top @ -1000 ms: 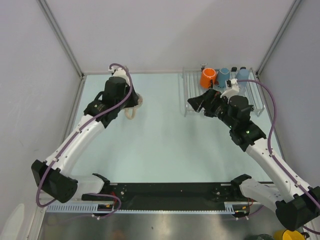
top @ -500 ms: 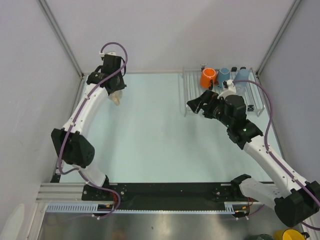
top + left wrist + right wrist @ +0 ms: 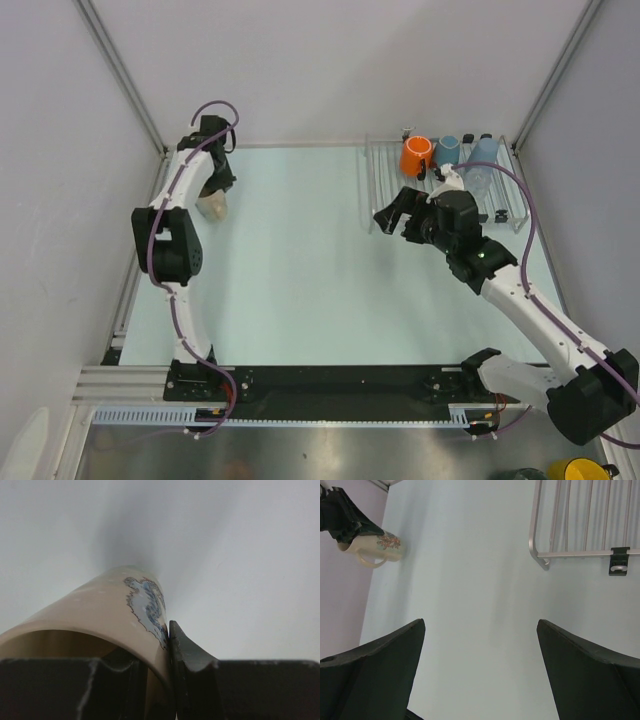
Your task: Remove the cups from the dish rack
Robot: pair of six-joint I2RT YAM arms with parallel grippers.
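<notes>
A clear spot on the bare tabletop lies below my left gripper. My left gripper should move down, stand the beige cup (image 3: pixel 212 207) there and release the cup's rim.
My left gripper (image 3: pixel 214 188) is shut on the rim of a beige cup (image 3: pixel 212 207) at the table's far left, by the left wall. In the left wrist view one finger sits inside the beige cup (image 3: pixel 100 615) and the other finger (image 3: pixel 186 652) presses its patterned outside. The dish rack (image 3: pixel 374 195) stands at the back right. An orange mug (image 3: pixel 416 155), a teal-blue mug (image 3: pixel 447 151) and a light-blue cup (image 3: pixel 485 152) stand along its far edge. My right gripper (image 3: pixel 388 215) is open and empty over the rack's left near edge. The right wrist view shows the rack's corner (image 3: pixel 540 555) and the beige cup (image 3: pixel 380 547).
Grey walls close in the table on the left, back and right, with slanted metal posts at the back corners. A yellow mug (image 3: pixel 575 470) sits off the table at the near right. A black clip (image 3: pixel 619 560) hangs on the rack's front rail.
The left arm has swung the beige cup from the back middle-left out to the far left wall. The right gripper, still open, has drifted slightly toward the near side.
</notes>
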